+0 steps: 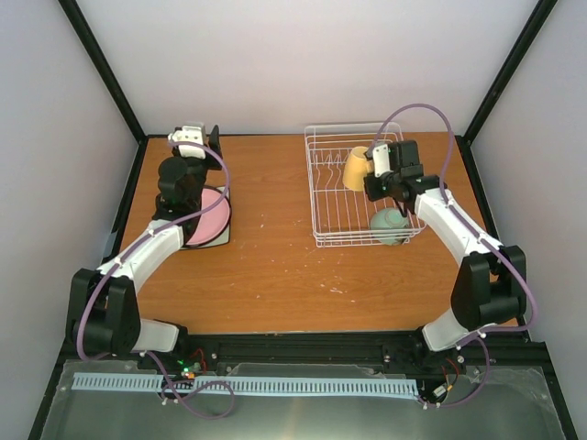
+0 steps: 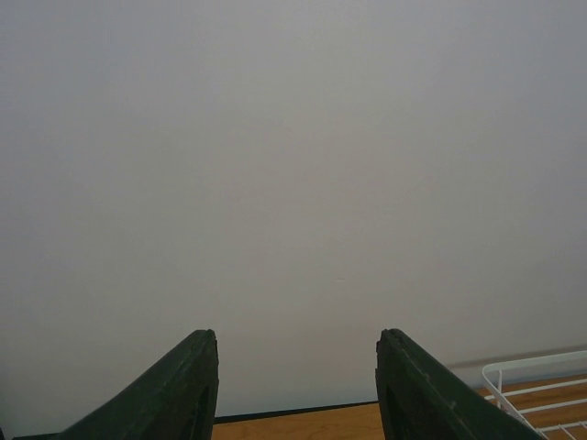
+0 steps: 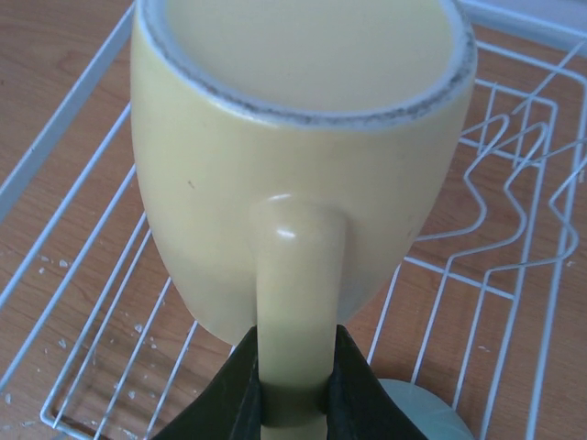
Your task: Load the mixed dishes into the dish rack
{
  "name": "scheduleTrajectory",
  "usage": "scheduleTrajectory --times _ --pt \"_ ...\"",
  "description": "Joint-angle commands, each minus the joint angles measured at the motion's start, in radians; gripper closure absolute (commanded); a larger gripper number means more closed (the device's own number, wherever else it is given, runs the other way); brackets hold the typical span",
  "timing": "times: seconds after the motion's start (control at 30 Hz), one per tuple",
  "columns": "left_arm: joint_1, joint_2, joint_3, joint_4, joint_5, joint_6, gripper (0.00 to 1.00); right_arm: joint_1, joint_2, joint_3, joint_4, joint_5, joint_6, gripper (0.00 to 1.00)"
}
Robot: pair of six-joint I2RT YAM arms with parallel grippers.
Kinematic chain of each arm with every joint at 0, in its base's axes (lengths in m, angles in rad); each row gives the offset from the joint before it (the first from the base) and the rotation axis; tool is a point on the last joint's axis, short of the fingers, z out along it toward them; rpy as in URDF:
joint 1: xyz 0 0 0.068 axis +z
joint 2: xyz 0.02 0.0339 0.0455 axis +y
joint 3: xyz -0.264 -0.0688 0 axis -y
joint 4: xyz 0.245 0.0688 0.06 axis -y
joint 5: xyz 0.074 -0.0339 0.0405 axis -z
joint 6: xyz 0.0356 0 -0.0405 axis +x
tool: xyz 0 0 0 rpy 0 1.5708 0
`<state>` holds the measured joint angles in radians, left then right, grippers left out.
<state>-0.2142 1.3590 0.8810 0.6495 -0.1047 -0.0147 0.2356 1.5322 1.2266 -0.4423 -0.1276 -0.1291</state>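
I will next move the yellow mug back and down with my right gripper, to the left in the top view, over the empty bottom of the dish rack beside the mint-green bowl.
The white wire dish rack stands at the back right of the table; it also shows in the right wrist view. My right gripper is shut on the handle of the yellow mug and holds it over the rack, seen from above too. The mint-green bowl lies in the rack's near right corner. My left gripper is open and empty, raised and facing the back wall. The pink round plate lies on the white square plate at the left, under the left arm. The rim of a black round plate shows around the pink one.
The rack's corner shows at the lower right of the left wrist view. The upright plate slots stand just beyond the mug. White walls and black frame posts close in the wooden table.
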Motion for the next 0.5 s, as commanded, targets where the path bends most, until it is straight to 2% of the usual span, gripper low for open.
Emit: scheduleTrajectory --times 0.0,0.23,0.47 --pt "0.004 -0.001 -0.012 -0.003 -0.018 -0.02 0.52 -0.001 0.002 -0.009 0.057 -0.04 -0.06 0.97" --pt "0.004 -0.009 -0.029 -0.016 -0.029 -0.021 0.53 -0.001 -0.018 -0.09 0.026 -0.07 -0.056 0.97" --pt "0.004 -0.01 -0.031 -0.033 -0.024 -0.021 0.53 0.028 0.027 -0.115 0.032 -0.117 -0.052 0.97"
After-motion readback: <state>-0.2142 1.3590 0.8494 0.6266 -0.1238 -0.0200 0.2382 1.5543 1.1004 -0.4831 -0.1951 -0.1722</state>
